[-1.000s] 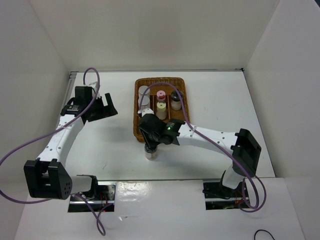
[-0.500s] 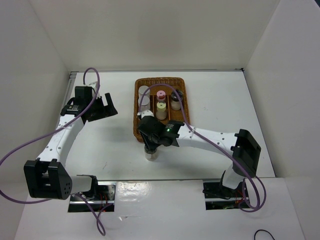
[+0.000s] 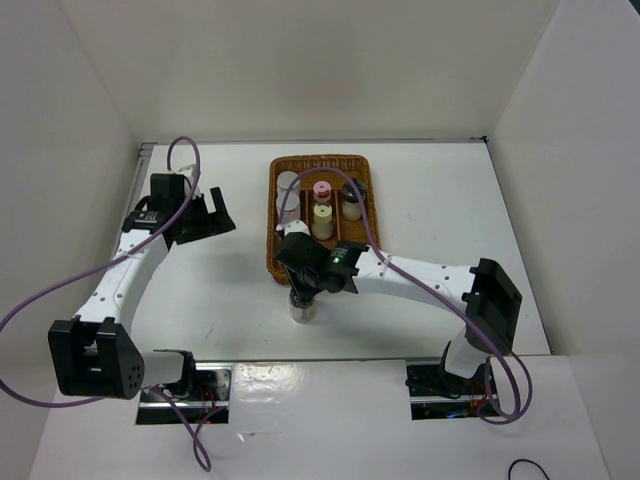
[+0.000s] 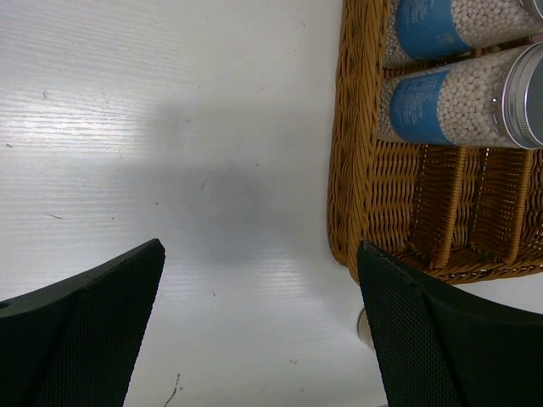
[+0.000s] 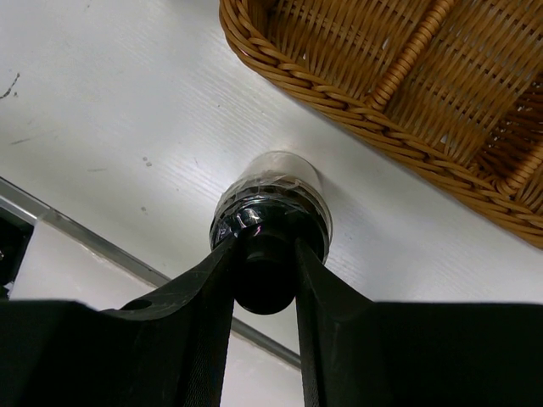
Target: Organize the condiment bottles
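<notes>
The spot beside the second clear bottle lies outward and to the right in the top view, so my right gripper will next lift outward, then go down to release there.
A clear black-capped bottle point(image 3: 303, 310) stands upright on the table just in front of the wicker tray point(image 3: 272, 222). My right gripper point(image 3: 304, 292) is over it and shut on its black cap point(image 5: 266, 273); the glass body point(image 5: 276, 182) shows below the fingers. In the tray stand two white bottles with blue bands point(image 4: 441, 25) point(image 4: 458, 93). A pink-capped bottle point(image 3: 322, 189), a cream yellow-capped bottle point(image 3: 322, 219) and a second clear black-capped bottle point(image 3: 352, 201) stand there too. My left gripper point(image 3: 213, 216) is open and empty over the table, left of the tray point(image 4: 356, 170).
The tray's near compartments point(image 5: 382, 59) hold nothing in the right wrist view. White walls enclose the table at left, back and right. A metal strip point(image 5: 93, 242) runs along the table's front edge close in front of the held bottle.
My right gripper has shifted slightly to the left over the bottle. The bottle stands in the same spot. The left arm has not moved.
</notes>
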